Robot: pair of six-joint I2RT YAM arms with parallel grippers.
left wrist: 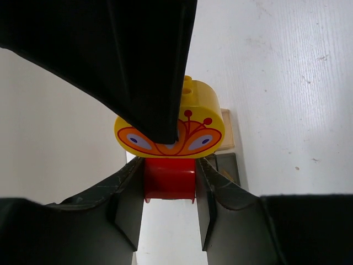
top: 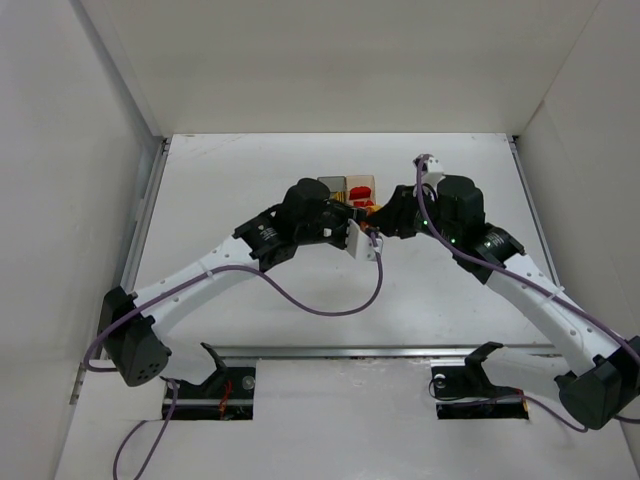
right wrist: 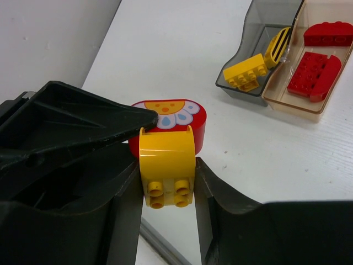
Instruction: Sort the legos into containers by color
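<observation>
I will move my right gripper outward and to the left in the top view, over the dark grey container's far end (top: 332, 185) (right wrist: 269, 20), because yellow legos are already inside.
Two legos are stuck together and held between both grippers above the table. My left gripper (left wrist: 170, 185) is shut on the red lego (left wrist: 170, 178). A yellow lego (left wrist: 182, 124) with a butterfly print sits on it. In the right wrist view, my right gripper (right wrist: 167, 179) is shut on that yellow lego (right wrist: 167, 160), and the red lego (right wrist: 190, 118) shows a flower face behind it. The grippers meet just in front of the containers (top: 350, 186). The dark grey container (right wrist: 248, 83) has yellow legos (right wrist: 246, 70) in it. The pale tan container (right wrist: 300, 105) holds red legos (right wrist: 311, 74).
White walls enclose the table on the left, back and right. A metal rail (top: 360, 352) runs along the near edge in front of the arm bases. A purple cable (top: 320, 305) loops from the left arm over the table.
</observation>
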